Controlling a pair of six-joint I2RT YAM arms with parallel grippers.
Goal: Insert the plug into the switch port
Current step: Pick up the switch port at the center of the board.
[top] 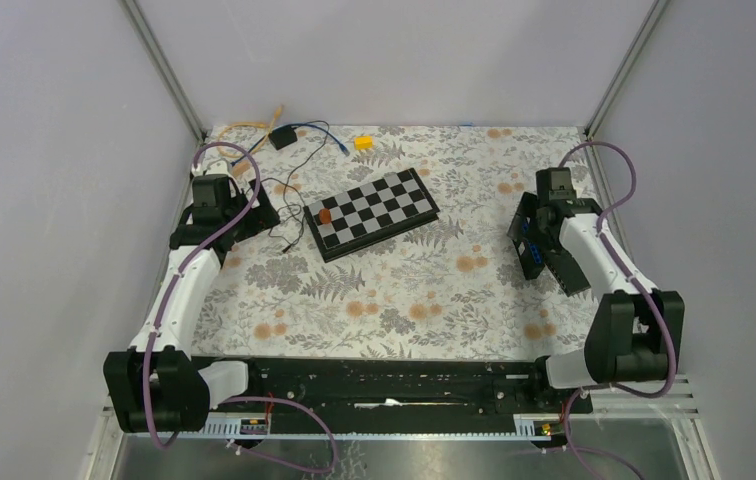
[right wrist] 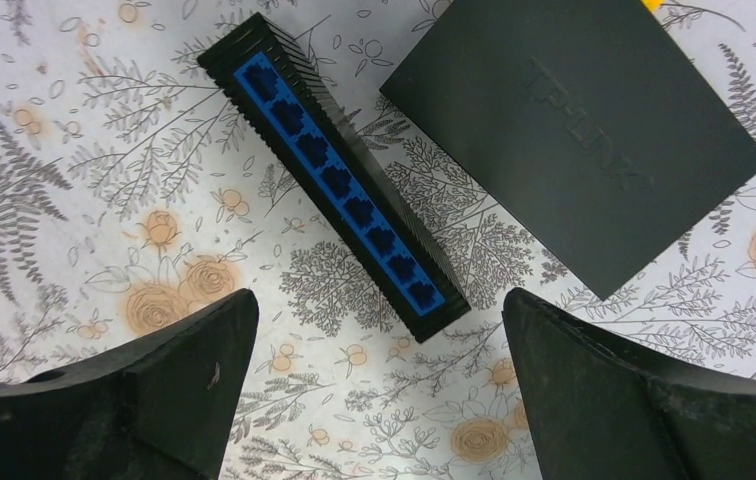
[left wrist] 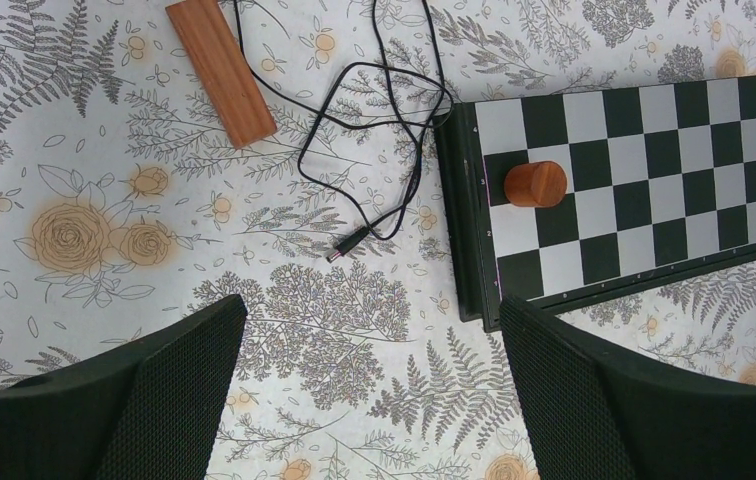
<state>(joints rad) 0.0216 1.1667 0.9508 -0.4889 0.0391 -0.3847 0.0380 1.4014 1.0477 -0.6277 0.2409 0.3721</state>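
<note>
The robot's right gripper will turn and move down and to the left in the top view, astride the switch's middle (top: 528,244) (right wrist: 341,184), because the switch's port row slants across the gripper's open fingers.
A thin black cable loops on the floral cloth and ends in a small barrel plug (left wrist: 344,250), lying free just left of the chessboard. My left gripper (left wrist: 369,400) hovers over bare cloth below the plug, jaws wide open and empty. In the right wrist view the black switch (right wrist: 339,180) stands on edge, its blue row of ports facing up. My right gripper (right wrist: 379,400) hangs open just below the switch's near end and holds nothing. From above, the switch (top: 528,243) sits at the table's right side, beside the right wrist.
A folding chessboard (top: 374,212) with a brown wooden cylinder (left wrist: 535,183) on it lies mid-table. A wooden block (left wrist: 220,70) lies by the cable. A flat black TP-Link box (right wrist: 574,130) sits right of the switch. A black adapter (top: 282,138), a blue cable and a yellow piece (top: 363,143) lie at the back.
</note>
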